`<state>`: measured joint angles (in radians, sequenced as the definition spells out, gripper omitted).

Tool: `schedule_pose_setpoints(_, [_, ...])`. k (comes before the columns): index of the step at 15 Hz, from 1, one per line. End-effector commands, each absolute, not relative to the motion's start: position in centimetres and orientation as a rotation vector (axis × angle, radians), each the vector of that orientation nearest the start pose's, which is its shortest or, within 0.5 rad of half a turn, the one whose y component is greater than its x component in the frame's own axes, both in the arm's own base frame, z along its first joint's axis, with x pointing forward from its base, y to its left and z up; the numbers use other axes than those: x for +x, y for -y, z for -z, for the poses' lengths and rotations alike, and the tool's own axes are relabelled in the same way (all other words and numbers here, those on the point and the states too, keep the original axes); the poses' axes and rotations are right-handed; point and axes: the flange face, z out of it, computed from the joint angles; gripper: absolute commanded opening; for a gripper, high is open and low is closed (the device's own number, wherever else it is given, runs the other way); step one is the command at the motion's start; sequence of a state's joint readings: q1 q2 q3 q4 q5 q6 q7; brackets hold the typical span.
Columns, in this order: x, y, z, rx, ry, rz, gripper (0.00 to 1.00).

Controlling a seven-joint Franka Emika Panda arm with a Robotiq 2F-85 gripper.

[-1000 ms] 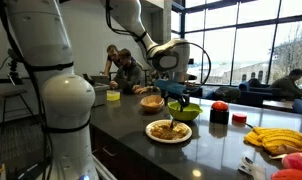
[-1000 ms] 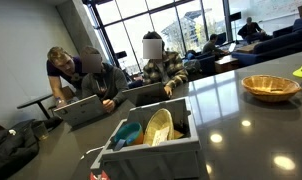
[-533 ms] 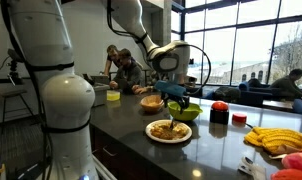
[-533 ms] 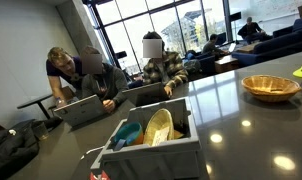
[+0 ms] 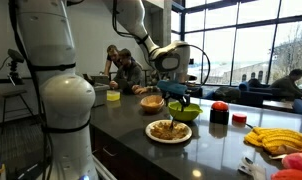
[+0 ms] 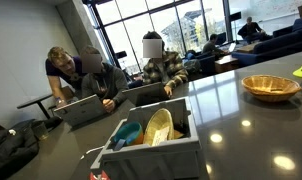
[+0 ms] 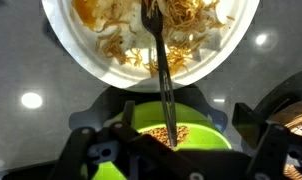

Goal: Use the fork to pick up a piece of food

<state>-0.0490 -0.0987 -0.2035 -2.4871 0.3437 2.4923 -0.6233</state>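
I will lower my gripper toward the white plate next, then close its fingers on either side of the fork's handle (image 7: 170,117).
In the wrist view a thin dark fork (image 7: 161,70) rests on the plate, below my open gripper (image 7: 171,125). Its tip lies over the yellowish shredded piece of food (image 7: 176,25) piled on the round white plate (image 7: 71,45). The fingers (image 7: 255,115) stand wide apart on either side and do not touch the fork's handle. In an exterior view the gripper (image 5: 172,97) hangs above the green bowl, beside the plate (image 5: 168,131).
A green bowl (image 7: 181,125) of brown grains sits under the gripper, beside the plate (image 5: 187,112). A tan bowl (image 5: 151,101) (image 6: 270,87), a red object (image 5: 219,111) and a yellow item (image 5: 276,139) stand on the dark counter. A grey bin (image 6: 151,140) holds dishes. People sit at laptops behind.
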Motion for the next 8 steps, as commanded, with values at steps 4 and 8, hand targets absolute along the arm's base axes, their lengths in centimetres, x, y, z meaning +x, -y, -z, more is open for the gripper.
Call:
schedule_pose_setpoints(4, [46.4, 12.7, -30.9, -2.930, 0.139, 0.264, 1.00])
schedule_pose_setpoints(8, [45.9, 13.1, -29.0, -2.929, 0.118, 0.252, 0.73])
